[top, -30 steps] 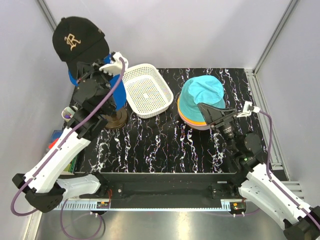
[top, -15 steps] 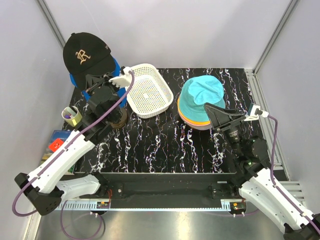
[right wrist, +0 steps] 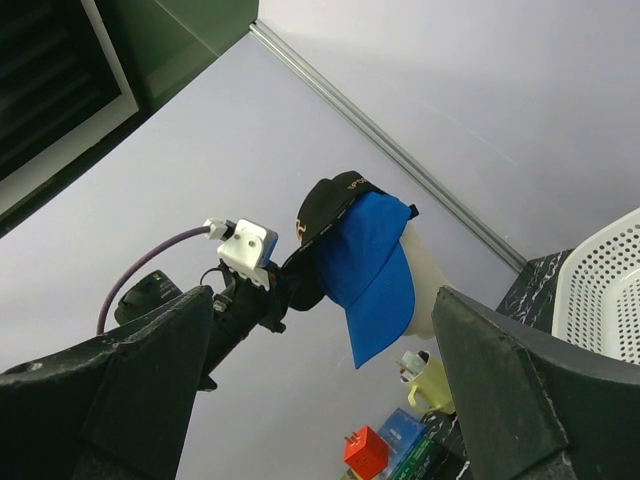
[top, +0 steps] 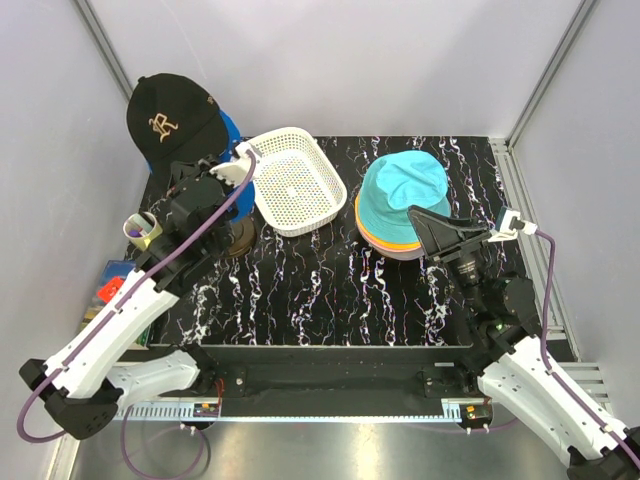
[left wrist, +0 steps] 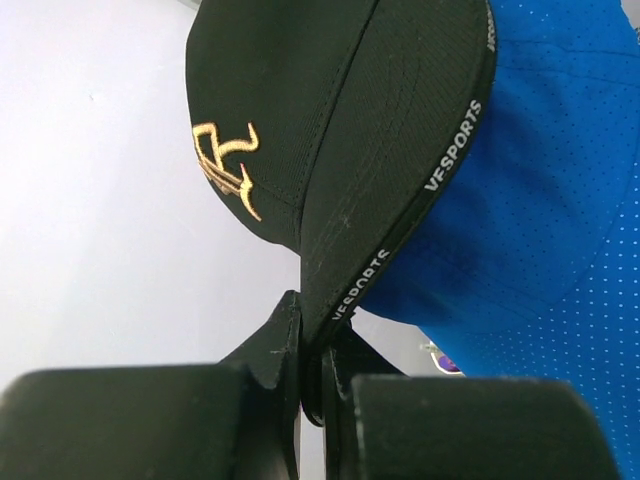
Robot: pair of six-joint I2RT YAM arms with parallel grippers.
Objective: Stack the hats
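The black cap (top: 172, 112) needs to get over the blue hat, so my left gripper should first move back and to the right in the top view.
My left gripper (top: 188, 160) is shut on the brim of the black cap (top: 172, 112) with the gold emblem. It holds the cap up at the back left, against the royal-blue hat (top: 229, 130). In the left wrist view the jaws (left wrist: 315, 370) pinch the cap's brim (left wrist: 340, 130), with the blue hat (left wrist: 540, 200) right behind it. A teal bucket hat (top: 405, 185) tops a stack with orange (top: 372, 232) and lavender brims showing. My right gripper (top: 447, 232) is open and empty beside that stack. The right wrist view shows the cap (right wrist: 325, 205) over the blue hat (right wrist: 378, 270).
A white perforated basket (top: 290, 180) stands at the back middle. The cream mannequin head (right wrist: 428, 285) carries the blue hat; its brown base (top: 237, 238) is under my left arm. A yellow cup (top: 140, 228) and small boxes (top: 115, 282) sit on the table, at its left edge.
My left gripper has carried the black cap down, onto the blue hat. The right gripper shifted slightly right early on, then held still.
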